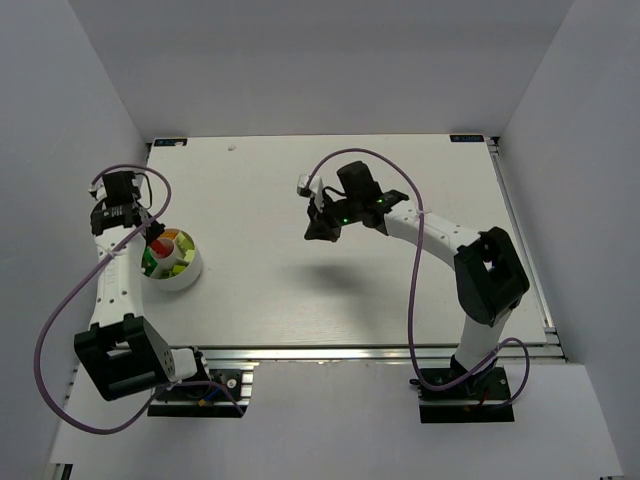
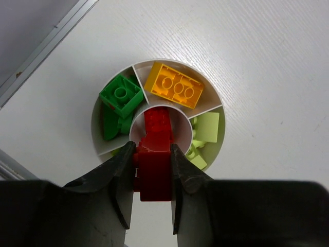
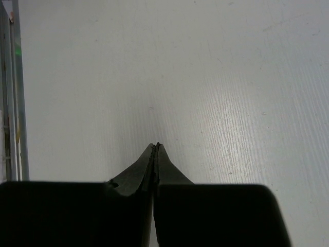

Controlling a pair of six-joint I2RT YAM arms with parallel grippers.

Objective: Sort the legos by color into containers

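Next, my left gripper moves down a little over the dish's middle hollow and releases the red brick, since that hollow just below already holds red.
The round white divided dish [image 2: 100, 105] [image 1: 190, 272] stands at the table's left. Dark green bricks [image 2: 121, 96] fill its left compartment, orange-yellow bricks [image 2: 174, 86] the top one, lime green bricks [image 2: 207, 127] the right one. A red brick [image 2: 157, 123] lies in the middle well. My left gripper [image 2: 152, 172] [image 1: 155, 240] hangs right over the dish, shut on another red brick [image 2: 154, 170]. My right gripper [image 3: 156, 146] [image 1: 320, 230] is shut and holds nothing, above bare table near the middle.
An aluminium rail [image 2: 43, 49] runs along the table's left edge, close to the dish. Another rail, along the table's front edge, shows at the left of the right wrist view. Purple cables [image 1: 360, 155] loop over both arms.
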